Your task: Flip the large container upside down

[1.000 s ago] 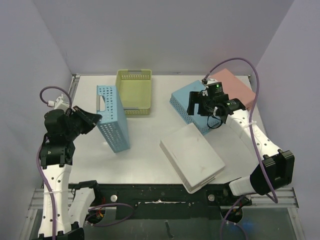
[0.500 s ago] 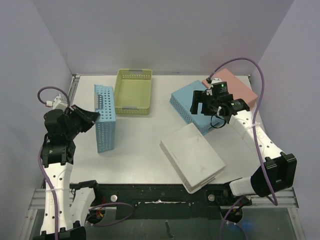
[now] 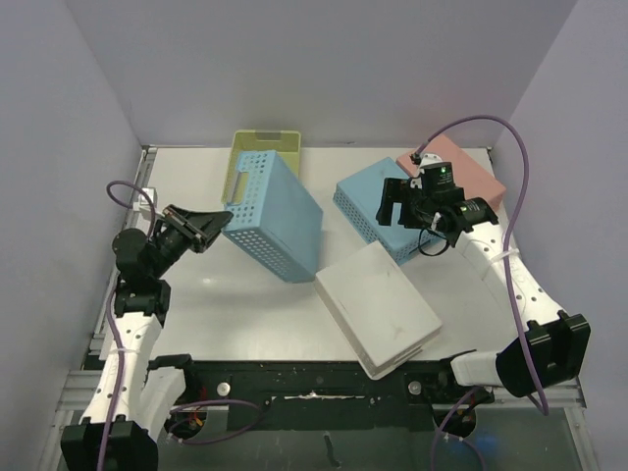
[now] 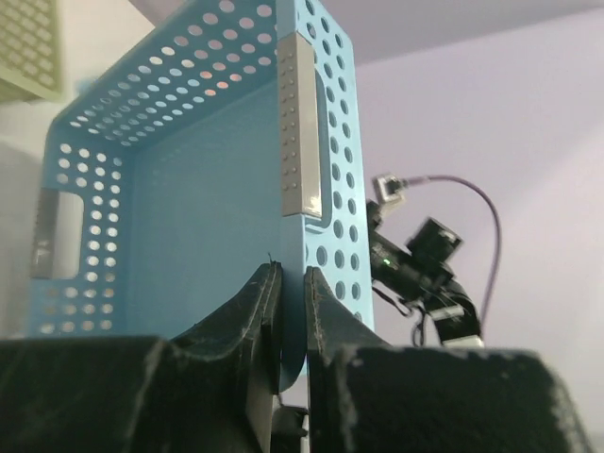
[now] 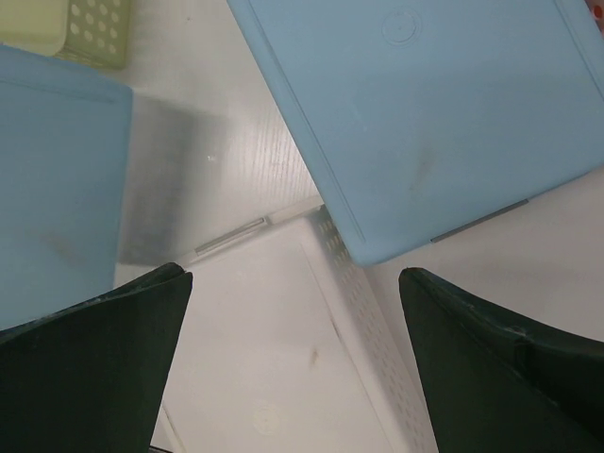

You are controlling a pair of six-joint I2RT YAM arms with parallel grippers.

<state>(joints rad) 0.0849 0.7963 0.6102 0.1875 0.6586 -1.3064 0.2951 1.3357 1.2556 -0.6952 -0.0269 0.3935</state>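
My left gripper lowers the container's rim in its fingers a little toward the bare tabletop next and releases it while still above the table, since that clear place lies below for the container to drop onto.
The large light-blue perforated container [image 3: 280, 218] is lifted and tilted over the table's left-middle, its solid bottom facing up and to the right. My left gripper [image 3: 216, 225] is shut on its rim at the lower left. In the left wrist view the rim wall [image 4: 294, 189] is pinched between my left gripper [image 4: 291, 283] jaws, with the open inside facing the camera. My right gripper [image 3: 395, 202] is open and empty above the other baskets. In the right wrist view my right gripper [image 5: 294, 278] has its jaws spread wide, and the container's bottom [image 5: 57, 179] shows at the left.
A yellow basket [image 3: 257, 147] stands at the back, partly hidden behind the held container. A blue basket [image 3: 358, 191] of the same size lies upside down at right-centre, a pink one [image 3: 461, 162] behind it, and a white one [image 3: 378, 309] upside down at the front. Walls enclose three sides.
The left gripper swung the blue container from standing on its side at the left to a lifted tilt further right, bottom turned upward. The right gripper barely moved.
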